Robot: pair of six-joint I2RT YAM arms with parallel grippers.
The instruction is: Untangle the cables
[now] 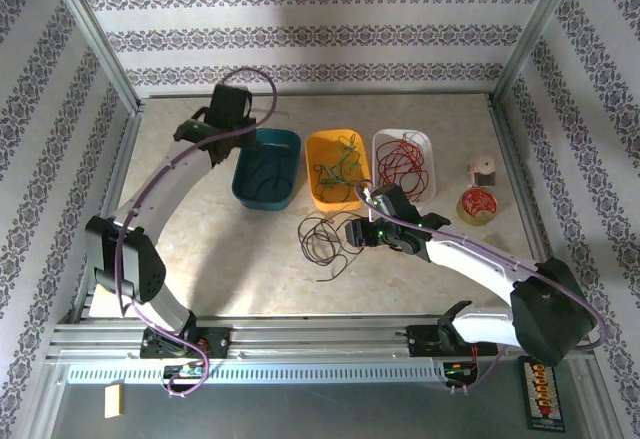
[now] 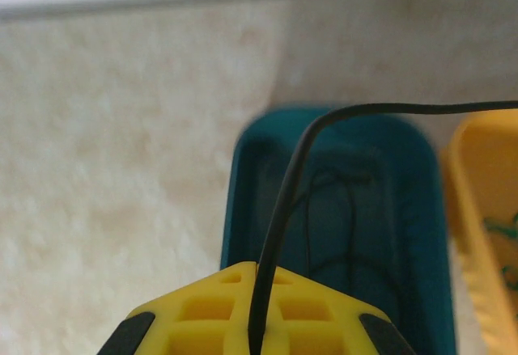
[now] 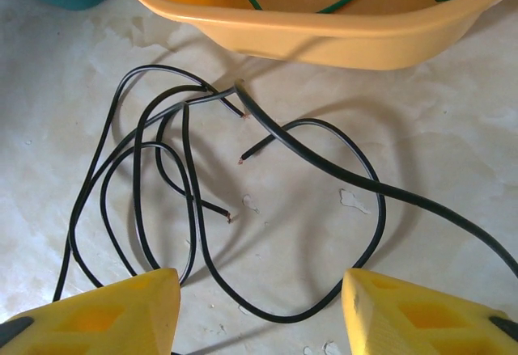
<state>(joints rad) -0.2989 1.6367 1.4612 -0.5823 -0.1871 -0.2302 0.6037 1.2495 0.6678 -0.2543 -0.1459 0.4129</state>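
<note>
The robot's left gripper should go down into the teal bin next and let go of the black cable there, because that bin already holds black cable and is open below the gripper.
My left gripper (image 2: 261,270) is shut on a black cable (image 2: 279,209) above the teal bin (image 2: 243,209). That cable rises from the yellow fingers and bends off to the right. More black cable lies inside the bin. A loose tangle of black cables (image 1: 322,239) lies on the table in front of the bins. My right gripper (image 3: 259,290) hovers just over it, open, with loops of black cable (image 3: 348,167) on the table between its fingers. Green cables (image 1: 338,167) lie in the orange bin (image 1: 318,149). Red cables (image 1: 405,164) fill the white bin (image 1: 380,144).
The three bins stand side by side across the middle of the table. A small reel of red wire (image 1: 484,172) and a round roll (image 1: 478,204) sit to the right of the white bin. Patterned walls and metal posts close in the table.
</note>
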